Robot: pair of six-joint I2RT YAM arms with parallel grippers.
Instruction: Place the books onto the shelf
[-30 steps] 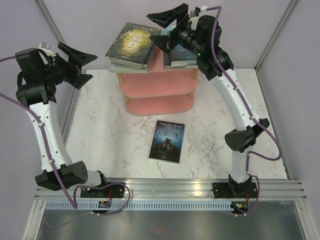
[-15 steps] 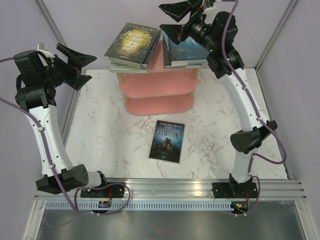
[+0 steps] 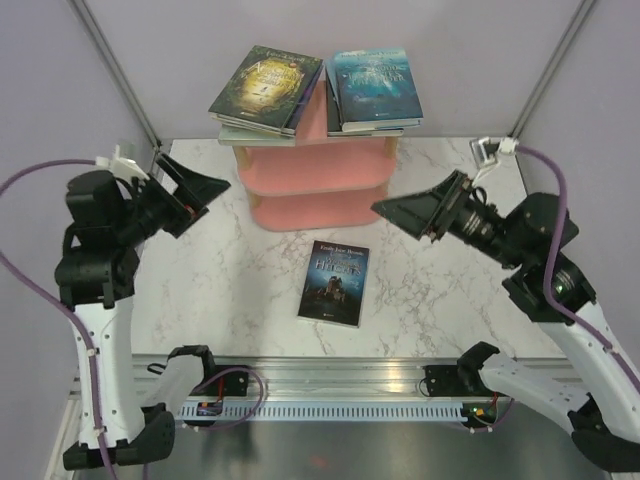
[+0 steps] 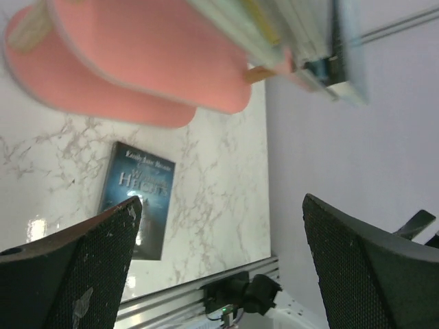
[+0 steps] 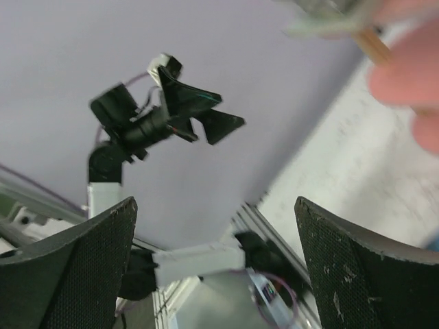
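The robot's left gripper should move down and to the right in the top view, onto the dark blue book's nearest long edge [image 3: 307, 275] [image 4: 108, 175], because the book is off the shelf.
The pink shelf [image 3: 318, 170] stands at the back of the marble table, with two stacks of books on its top board. A green-gold cover [image 3: 268, 88] tops the left stack, a teal one [image 3: 374, 88] the right. One dark blue book [image 3: 334, 282] lies flat on the table in front of the shelf. My left gripper [image 3: 205, 200] hovers open left of the shelf, empty. In its wrist view [image 4: 219, 267] the dark blue book [image 4: 137, 199] and the shelf [image 4: 151, 62] show. My right gripper [image 3: 405, 222] hangs open and empty, right of the shelf; its wrist view [image 5: 216, 267] is blurred.
An aluminium rail [image 3: 340, 375] with both arm bases runs along the near table edge. Purple walls and grey frame posts [image 3: 115, 70] close in the back and sides. The right wrist view looks across at the left arm [image 5: 137, 130] and a blurred shelf edge [image 5: 411, 75].
My right arm has drawn back from the shelf top and come down to the right of the table, leaving the teal book uncovered. My left gripper has moved down and inward.
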